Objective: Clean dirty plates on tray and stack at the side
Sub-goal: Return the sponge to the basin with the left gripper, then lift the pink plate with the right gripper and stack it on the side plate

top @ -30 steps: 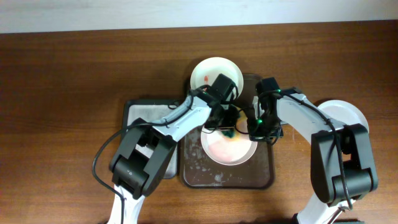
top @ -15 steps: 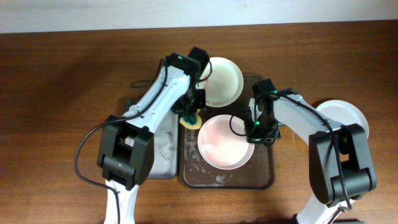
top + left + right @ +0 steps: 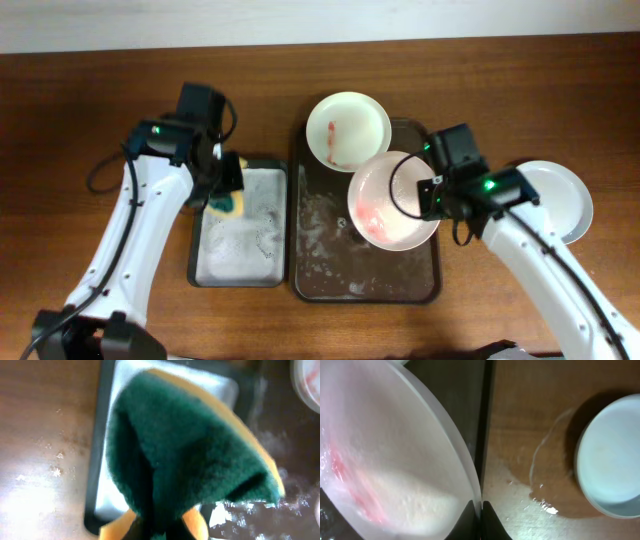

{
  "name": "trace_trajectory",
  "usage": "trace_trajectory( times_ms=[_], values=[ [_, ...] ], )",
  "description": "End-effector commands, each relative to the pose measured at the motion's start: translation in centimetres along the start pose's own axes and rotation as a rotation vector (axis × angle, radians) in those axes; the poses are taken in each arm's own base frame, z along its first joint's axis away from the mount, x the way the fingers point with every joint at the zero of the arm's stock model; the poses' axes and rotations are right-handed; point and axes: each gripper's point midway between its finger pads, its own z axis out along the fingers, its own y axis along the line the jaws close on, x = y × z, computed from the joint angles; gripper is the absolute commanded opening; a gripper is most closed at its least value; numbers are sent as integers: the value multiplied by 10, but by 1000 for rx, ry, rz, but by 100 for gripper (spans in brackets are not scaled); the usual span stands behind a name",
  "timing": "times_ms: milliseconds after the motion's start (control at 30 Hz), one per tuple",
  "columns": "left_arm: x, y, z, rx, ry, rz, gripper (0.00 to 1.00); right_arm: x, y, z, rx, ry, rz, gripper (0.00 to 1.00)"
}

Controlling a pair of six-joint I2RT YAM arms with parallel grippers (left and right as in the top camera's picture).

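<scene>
The smaller tray's white bottom is below my left gripper, clear of plates. My left gripper needs to go down and slightly back next and let go of the sponge (image 3: 185,455) there.
My right gripper (image 3: 432,192) is shut on the right rim of the pale pink plate (image 3: 390,200), held lifted and tilted over the dark brown tray (image 3: 320,270); a red smear shows low on it. In the right wrist view the pink plate (image 3: 385,460) fills the left, its rim pinched at my gripper (image 3: 481,510). A white plate (image 3: 347,128) with a red smear sits at the tray's far end. A pale mint plate (image 3: 556,200) lies on the table at right and also shows in the right wrist view (image 3: 612,460). My left gripper (image 3: 226,190) is shut on the green-yellow sponge (image 3: 185,455).
The smaller white-bottomed tray (image 3: 240,250) lies left of the brown tray, foamy, with the sponge (image 3: 228,202) held above its far end. Foam and water cover the brown tray's floor. A water puddle (image 3: 540,495) wets the table between tray and mint plate.
My left gripper carried the sponge left from the pink plate to over the small tray. My right gripper lifted the pink plate and moved it right.
</scene>
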Motion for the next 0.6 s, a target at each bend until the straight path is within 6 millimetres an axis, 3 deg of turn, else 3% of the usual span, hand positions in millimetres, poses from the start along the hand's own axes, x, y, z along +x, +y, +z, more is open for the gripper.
trace_trajectory(
  times_ms=[0, 100, 200, 333, 400, 433, 567],
  values=[
    [31, 5, 50, 94, 80, -2, 0, -16, -5, -38, 204, -179, -86, 4],
    [44, 11, 73, 94, 95, -12, 0, -21, 8, -60, 302, -280, -184, 4],
    [44, 7, 71, 116, 93, -12, 2, -25, 20, -80, 399, -376, -271, 4],
    [32, -6, 45, 194, 18, -5, 31, -23, 44, -101, 428, -468, -366, 4],
    [27, -7, 28, 211, -39, 1, 64, -20, 51, -110, 445, -497, -408, 4],
    [26, -7, 19, 219, -66, 4, 75, -19, 53, -113, 452, -511, -420, 4],
    [24, -8, -9, 246, -154, 12, 100, -19, 57, -130, 511, -572, -464, 4]
  ],
)
